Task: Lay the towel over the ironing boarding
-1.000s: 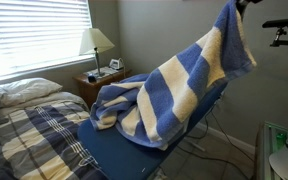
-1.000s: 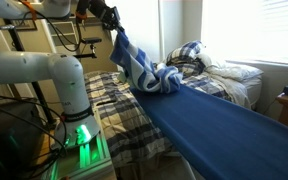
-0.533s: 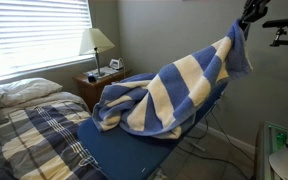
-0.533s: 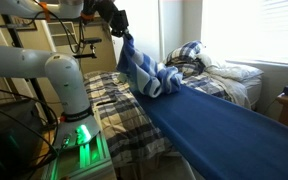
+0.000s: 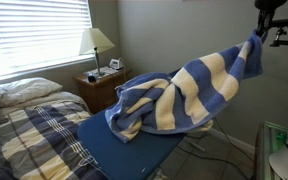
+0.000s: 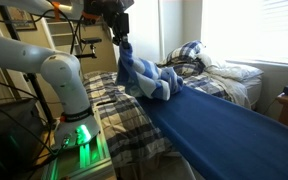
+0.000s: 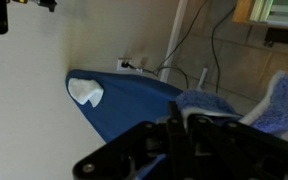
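Observation:
I need to lower the towel's pinched corner a little with my gripper toward the towel's hanging part [image 5: 214, 80] and let it go, because most of the towel is already on the board.
A blue and cream striped towel [image 5: 179, 100] lies bunched on one end of the blue ironing board [image 5: 124, 155]. One corner of it is lifted high. My gripper [image 5: 261, 30] is shut on that corner, off to the side of the board's end. In an exterior view the gripper [image 6: 121, 35] holds the towel [image 6: 144, 78] hanging down onto the long bare board [image 6: 224, 125]. In the wrist view the dark fingers [image 7: 179, 125] pinch the towel [image 7: 219, 105] off to the side, away from the board's rounded tip [image 7: 124, 100].
A bed with a plaid blanket [image 5: 29, 135] and a pillow [image 5: 24, 90] stands beside the board. A lamp [image 5: 96, 42] sits on a nightstand [image 5: 102, 85]. The robot base [image 6: 79, 135] glows green. Cables and a wall outlet [image 7: 129, 66] lie beyond the board's tip.
My gripper has moved down and outward beside the board with the towel corner, drawing the towel tauter. The bunched part has slid along the board after it.

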{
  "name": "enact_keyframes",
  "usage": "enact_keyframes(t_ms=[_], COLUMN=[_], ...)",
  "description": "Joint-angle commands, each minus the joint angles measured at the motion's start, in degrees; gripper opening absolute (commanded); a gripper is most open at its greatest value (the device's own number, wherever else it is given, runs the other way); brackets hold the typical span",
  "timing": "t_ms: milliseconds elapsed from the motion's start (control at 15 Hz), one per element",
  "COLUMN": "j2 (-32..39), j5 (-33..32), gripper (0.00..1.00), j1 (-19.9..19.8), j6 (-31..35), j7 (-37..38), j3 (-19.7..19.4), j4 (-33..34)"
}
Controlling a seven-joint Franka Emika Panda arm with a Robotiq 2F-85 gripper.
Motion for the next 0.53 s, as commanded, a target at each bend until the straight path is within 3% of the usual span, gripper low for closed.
enact_keyframes(t_ms=[0,67,133,200,467], j2=[7.19,9.94,11.74,13.26,15.61], j5=[-7.58,-9.58,-10.45,-11.24,-7.61], gripper=[0.01,0.01,0.30,0.32,0.58], j1=[-0.24,0.05,0.93,1.76,5.64], j6=[-3.93,-3.71,-1.78,1.30,11.41], j7=[0.92,0.60,0.54,2.00,5.96], j3=[-3.19,-4.71,-6.98,-8.58,-9.61], j4=[0.21,0.20,0.16,0.04,0.04])
